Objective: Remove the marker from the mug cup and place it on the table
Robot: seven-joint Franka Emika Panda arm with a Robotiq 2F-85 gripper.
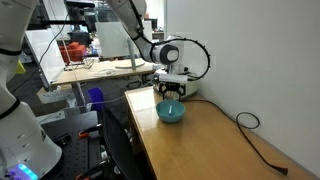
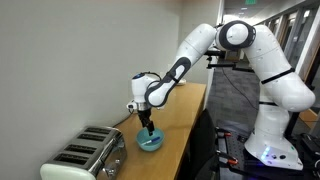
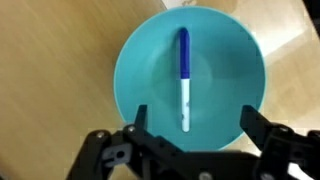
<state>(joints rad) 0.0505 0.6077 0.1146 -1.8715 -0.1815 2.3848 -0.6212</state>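
Note:
I should lower my gripper into the teal bowl and close it on the marker's white body (image 3: 185, 106). My open fingers are already lined up on either side of that body.
The teal bowl sits on the light-brown wooden table (image 3: 40, 90). The marker (image 3: 184, 78) lies inside it, blue cap at the far end and white barrel toward me. My gripper (image 3: 195, 120) hangs directly above the bowl, open, with one finger on each side of the marker's near end and not touching it. In both exterior views the gripper (image 1: 172, 92) (image 2: 148, 126) hovers just over the bowl (image 1: 171, 112) (image 2: 150, 141); the marker is visible there.
A silver-white toaster (image 2: 88, 155) stands on the table beside the bowl. A black cable (image 1: 250, 130) runs along the table near the wall. A cluttered workbench (image 1: 100, 65) stands farther back. The table's dark edge (image 1: 140, 135) faces the robot base.

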